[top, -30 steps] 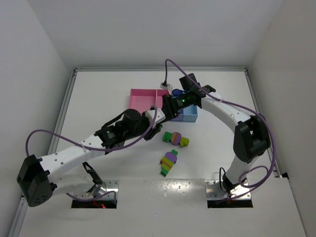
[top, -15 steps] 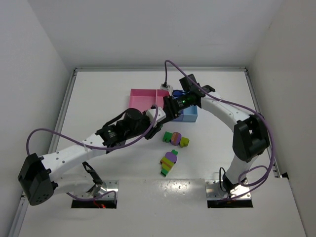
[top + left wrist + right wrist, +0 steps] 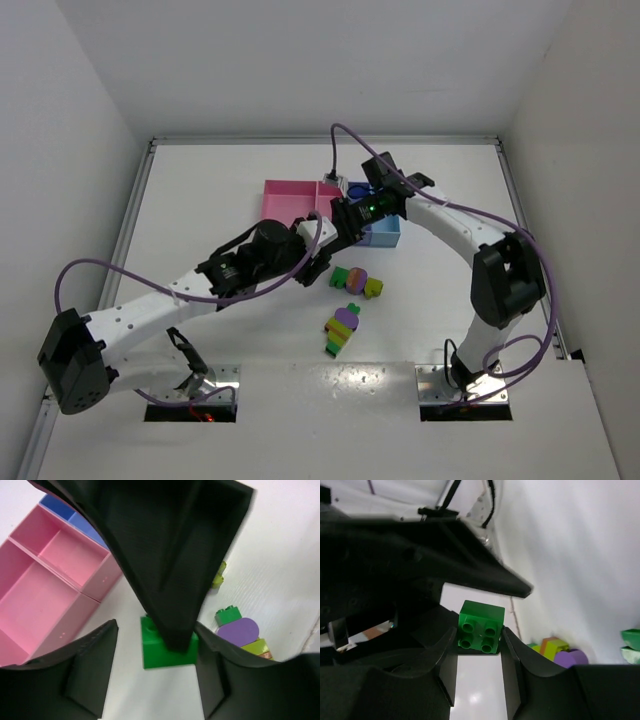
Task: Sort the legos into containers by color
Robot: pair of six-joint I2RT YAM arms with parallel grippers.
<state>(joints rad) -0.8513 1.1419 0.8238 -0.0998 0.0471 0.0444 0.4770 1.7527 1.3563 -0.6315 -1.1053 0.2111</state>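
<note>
My right gripper swings outward, to the left in the top view, over the empty wide pink bin (image 3: 288, 205) next, tilts down and releases the brick.
A dark green brick (image 3: 481, 627) sits between the fingertips of my right gripper (image 3: 479, 642), whose fingers (image 3: 512, 655) press its two sides. In the left wrist view the same brick (image 3: 167, 652) lies under the right gripper's black tip, with my left gripper (image 3: 156, 626) wide open around it. In the top view both grippers meet just in front of the bins, left (image 3: 318, 262) and right (image 3: 332, 242). The wide pink bin (image 3: 288, 200), narrow pink bin (image 3: 327, 188) and light blue bin (image 3: 386, 234) stand behind. The blue bin is mostly hidden by the right arm.
Two multicoloured clumps lie on the table, one (image 3: 356, 281) right of the grippers, one (image 3: 342, 328) nearer the bases. A purple-topped clump (image 3: 240, 632) shows beside the left fingers. A white wall rises on each side of the table.
Both arms have shifted only slightly where they meet. The green brick stays between the two grippers.
</note>
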